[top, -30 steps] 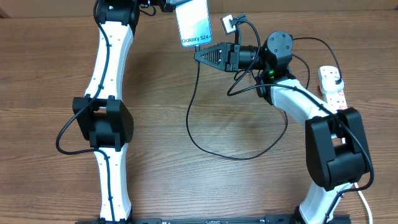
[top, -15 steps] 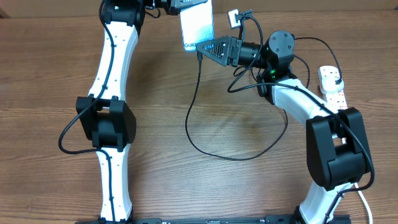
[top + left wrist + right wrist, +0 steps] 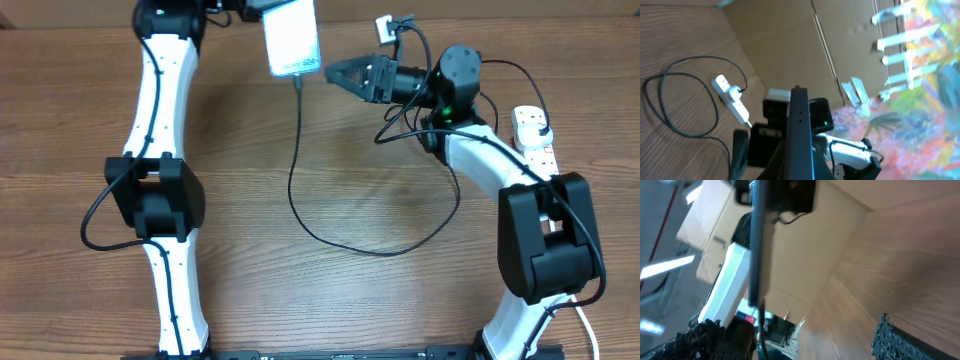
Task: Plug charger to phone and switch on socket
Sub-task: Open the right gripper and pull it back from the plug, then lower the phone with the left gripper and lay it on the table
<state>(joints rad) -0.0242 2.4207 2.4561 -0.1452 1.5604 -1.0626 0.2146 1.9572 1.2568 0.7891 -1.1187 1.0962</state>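
The phone (image 3: pixel 292 38) needs to go down and back with my left gripper, which should release it on the table (image 3: pixel 340 150) to the left of my right gripper, because bare tabletop is there, below the left gripper and back from it.
My left gripper (image 3: pixel 258 8) is shut on the top of the phone (image 3: pixel 292 38) and holds it up at the table's back edge, screen to the overhead camera. In the left wrist view the phone (image 3: pixel 799 130) shows edge-on between the jaws of that gripper (image 3: pixel 800 169). The charger (image 3: pixel 300 190) hangs from the phone's lower short end, loops over the table and runs right to the socket (image 3: pixel 535 138), where its white plug head sits. My right gripper (image 3: pixel 336 72) stands open just right of the phone, touching nothing. Seen from the right wrist, the phone (image 3: pixel 760 245) is a dark bar with the charger (image 3: pixel 760 330) dangling below it.
A cardboard wall (image 3: pixel 790 45) closes the back of the table. The socket (image 3: pixel 732 97) lies at the right rear, by my right arm's upper link (image 3: pixel 545 235). The right arm's own black wires (image 3: pixel 400 125) arc near its wrist.
The right gripper opened and let go of the charger's tip. The left arm carried the phone left, away from it, and the charger went along with the phone.
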